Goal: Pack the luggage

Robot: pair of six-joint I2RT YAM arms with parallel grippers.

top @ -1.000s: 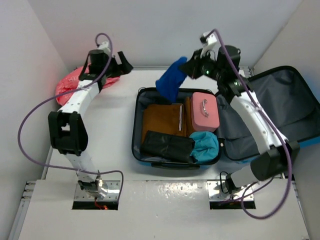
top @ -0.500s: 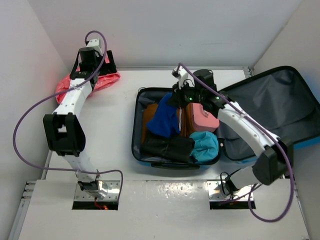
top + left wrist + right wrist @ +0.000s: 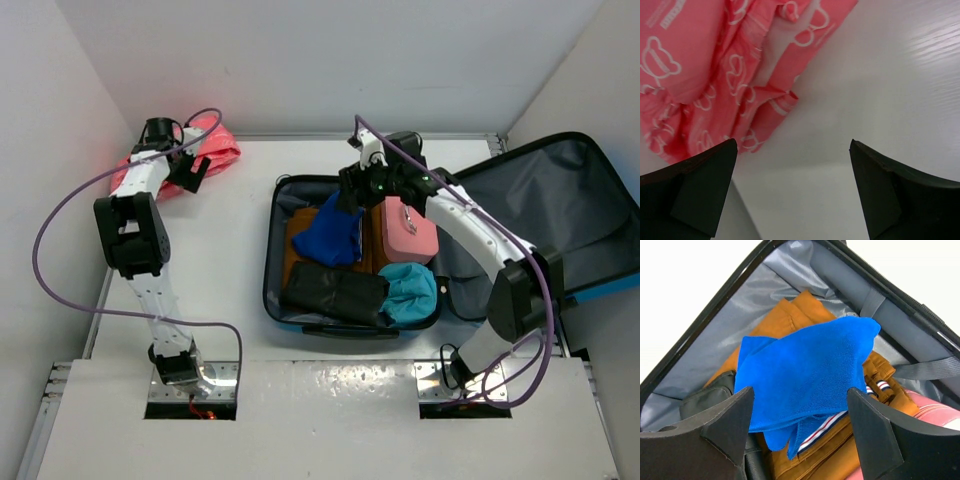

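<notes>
The pink bag's crumpled folds are below my left gripper and outward of it, so it will next lower outward to bring them between its open fingers, which are still empty.
The blue luggage lies open at centre right, its grey-lined lid folded out to the right. A blue cloth rests loose on top of the brown garment in the luggage. My right gripper hovers just above the cloth's far end, jaws open, nothing between them. In the right wrist view the cloth lies below the open gripper, against the grey lining. My left gripper stands open at the far left beside a pink bear-print bag, which lies left of the gripper as a crumpled heap.
Inside the luggage also lie a small pink case, a black pouch and a teal bundle. White walls close in at the left, back and right. The pink bag sits in the back left corner.
My right gripper came down from the back with the blue cloth, laid it in the luggage and opened, letting it go. My left arm swung further left toward the pink bag.
</notes>
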